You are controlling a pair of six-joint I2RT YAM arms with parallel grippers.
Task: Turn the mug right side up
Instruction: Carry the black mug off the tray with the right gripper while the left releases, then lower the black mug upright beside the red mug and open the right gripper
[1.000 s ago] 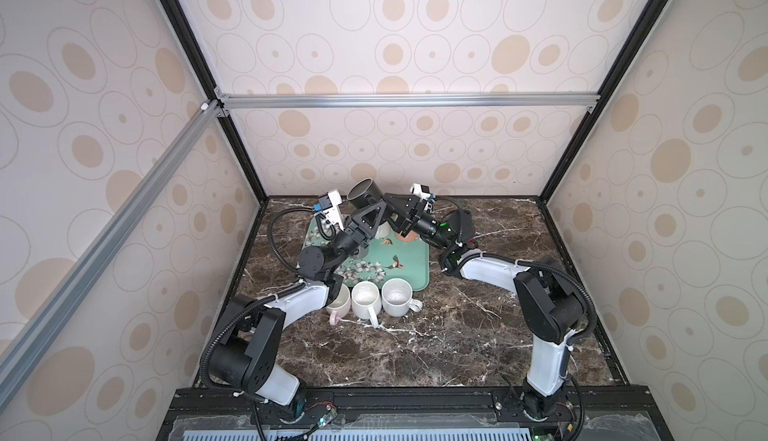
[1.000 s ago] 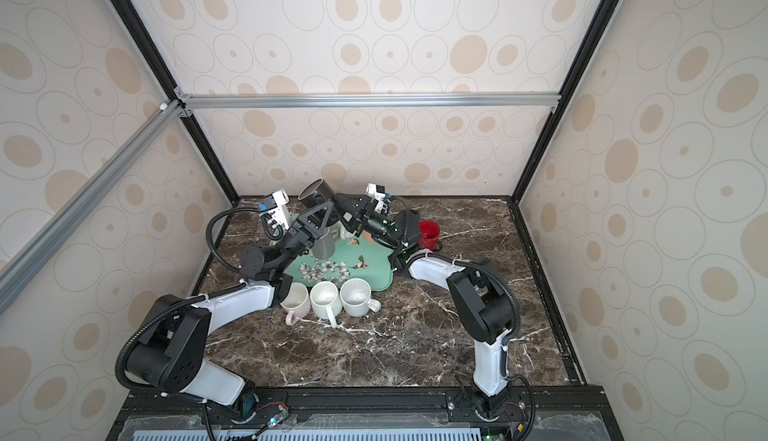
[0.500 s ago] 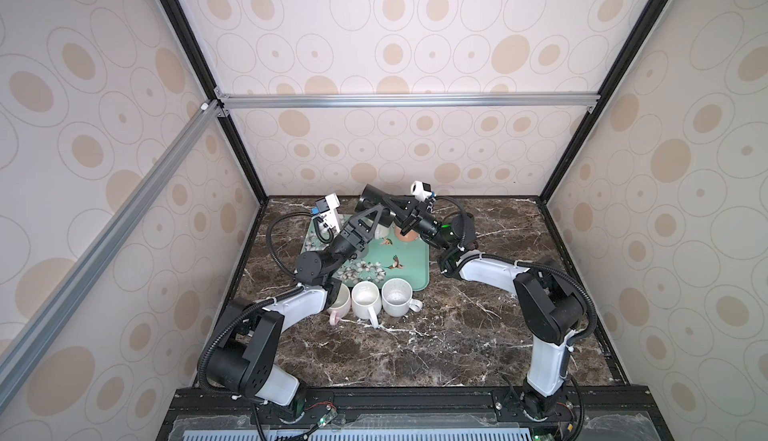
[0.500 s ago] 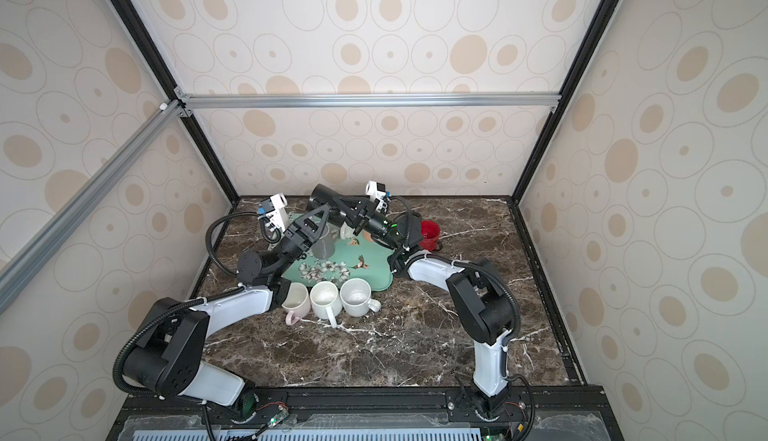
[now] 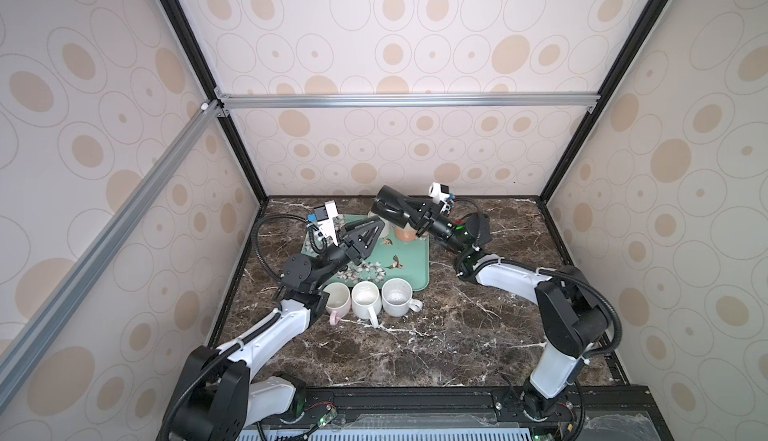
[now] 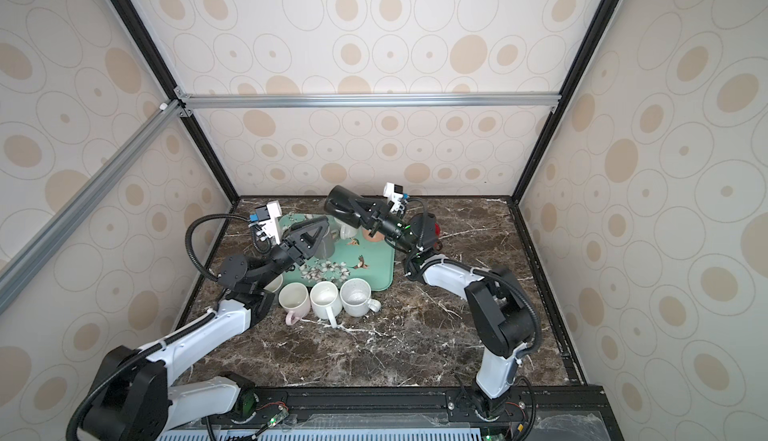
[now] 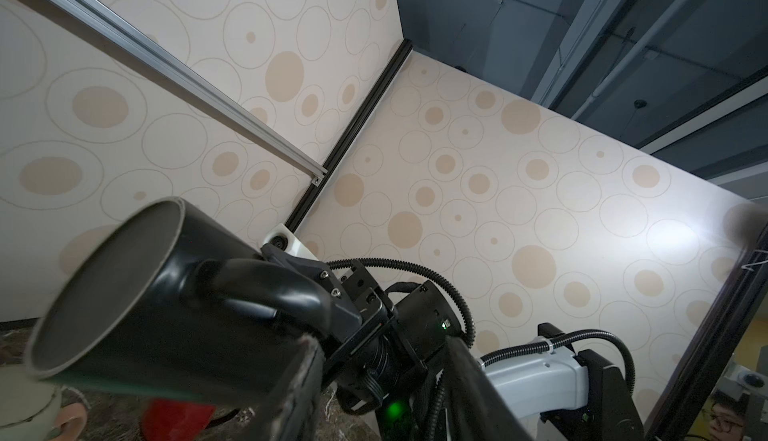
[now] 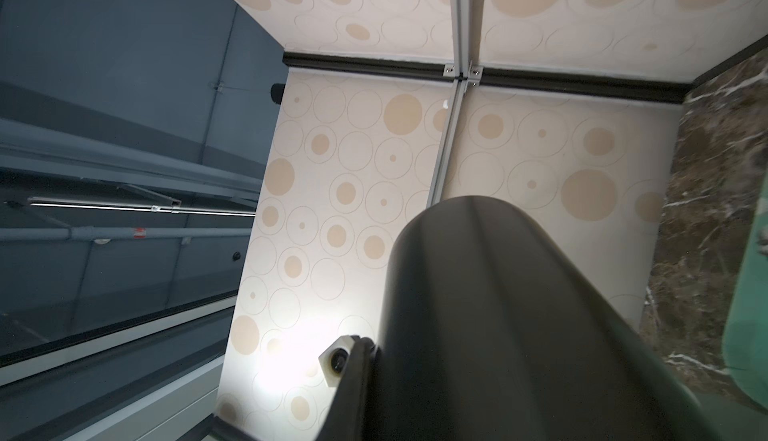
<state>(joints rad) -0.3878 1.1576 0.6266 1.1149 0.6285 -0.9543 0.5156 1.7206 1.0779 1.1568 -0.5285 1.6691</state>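
I will next swing my right gripper off the green tray (image 5: 413, 270) and turn the sideways mug upright. Then I will lower it onto the bare marble below beside the tray and release it.
A black mug (image 5: 388, 209) (image 6: 344, 206) hangs in the air over the back of the green tray (image 5: 413, 270), lying almost sideways. My right gripper (image 5: 409, 215) (image 6: 369, 212) is shut on it at the handle side. In the left wrist view the mug (image 7: 145, 293) turns its open mouth away from the right gripper, with the handle (image 7: 266, 289) against that gripper. In the right wrist view the mug (image 8: 498, 314) fills the picture beside one finger (image 8: 351, 380). My left gripper (image 5: 374, 227) (image 6: 320, 227) (image 7: 382, 337) stands open just below the mug, holding nothing.
A pink mug and two white mugs (image 5: 365, 299) stand upright in a row on the marble table in front of the tray. On the tray's back stand a grey mug (image 6: 326, 243) and a peach mug (image 5: 405, 233). A red mug (image 6: 434, 229) sits behind the right arm.
The left gripper held the black mug a second ago. The right gripper closed on it, then the left gripper opened and dropped away below it. The mug has shifted slightly right.
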